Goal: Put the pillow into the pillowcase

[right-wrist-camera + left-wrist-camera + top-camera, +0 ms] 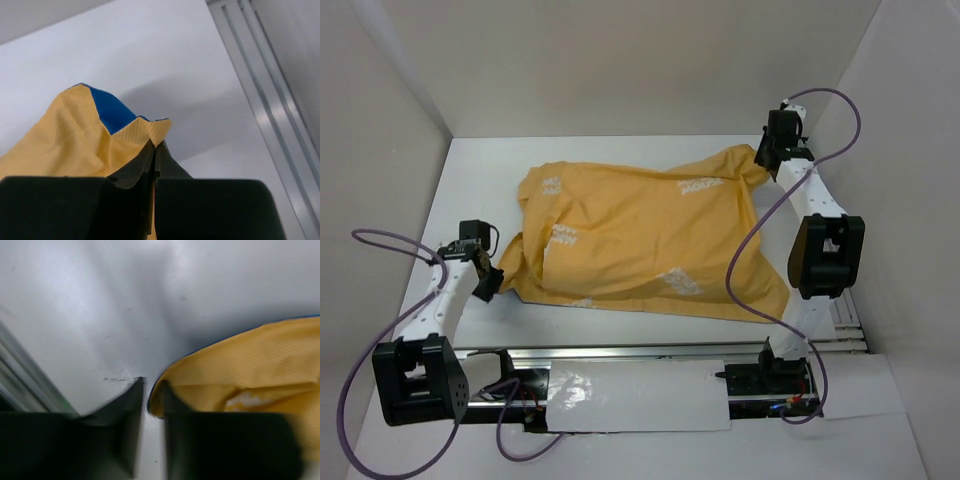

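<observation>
A raised fold bunches the pillowcase beyond its corner. My left gripper lifts off next, shifts outward and toward the pillowcase's middle, then lowers onto that fold.
The pillowcase lies spread over the middle of the table with its orange-yellow side out, and it looks bulged. No white pillow shows in any view. My right gripper is at the far right corner, shut on a pinch of the pillowcase; its blue side peeks out behind the fold, just above the gripper. My left gripper is at the near left corner. In the left wrist view it stands narrowly open, with the pillowcase edge right at the tips and bare table in the gap.
An aluminium rail runs along the near side and shows in the left wrist view. A white glossy sheet lies between the arm bases. White walls enclose the table on the left, back and right.
</observation>
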